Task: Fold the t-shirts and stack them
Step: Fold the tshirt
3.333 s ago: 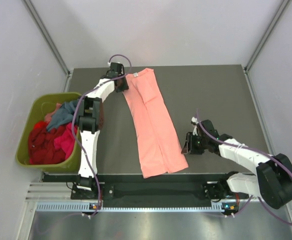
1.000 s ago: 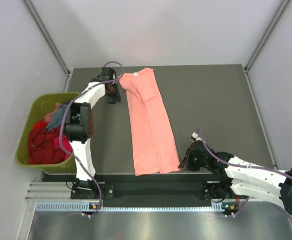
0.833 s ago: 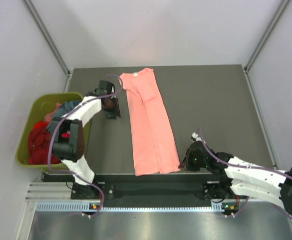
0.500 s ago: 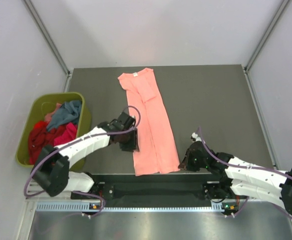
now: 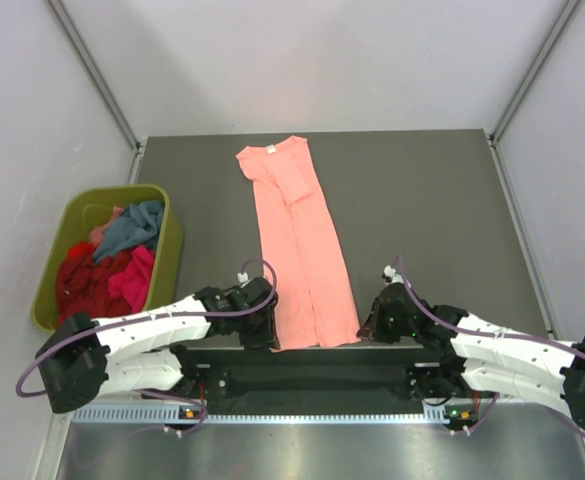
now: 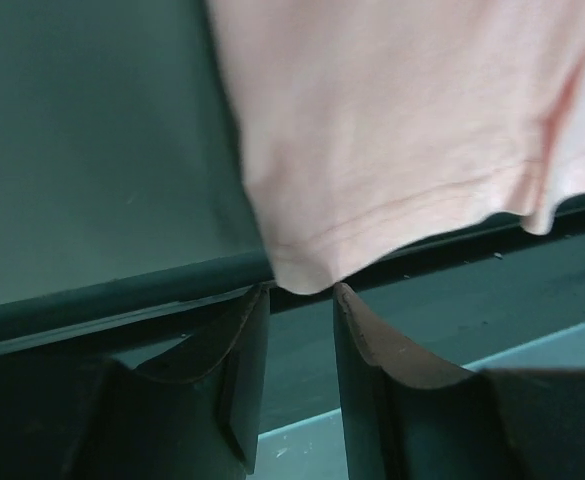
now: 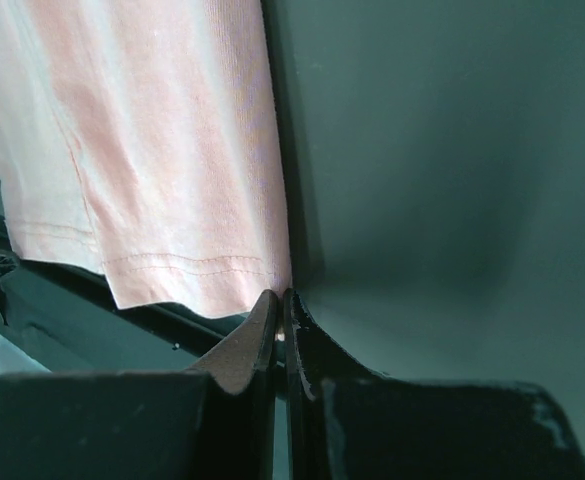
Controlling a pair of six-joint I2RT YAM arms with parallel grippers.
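My left gripper eases onto the t-shirt's near corner (image 5: 278, 347) (image 6: 303, 276) on the bin side next and closes, since that corner sits just at the gripper's parted fingers.
A salmon-pink t-shirt (image 5: 300, 240), folded into a long narrow strip, lies on the dark table (image 5: 422, 200) from the far collar end to the near edge. My left gripper (image 5: 262, 322) is open at its near left corner. In the left wrist view that corner of the t-shirt (image 6: 392, 120) sits just at the tips of the left gripper (image 6: 300, 300), with the fingers (image 6: 372, 350) apart on either side. My right gripper (image 5: 369, 325) is shut on the near right hem corner. The right wrist view shows the t-shirt (image 7: 162, 150) pinched at the right gripper (image 7: 280, 300).
An olive-green bin (image 5: 172, 235) stands at the table's left, holding a red t-shirt (image 5: 82, 285), a magenta one (image 5: 132, 278) and a teal-blue one (image 5: 132, 228). The table's front edge and a black rail (image 5: 312, 375) run right under both grippers.
My left arm has swung from beside the shirt's far collar end down to its near left corner, jaws open. The right gripper has closed on the near right corner.
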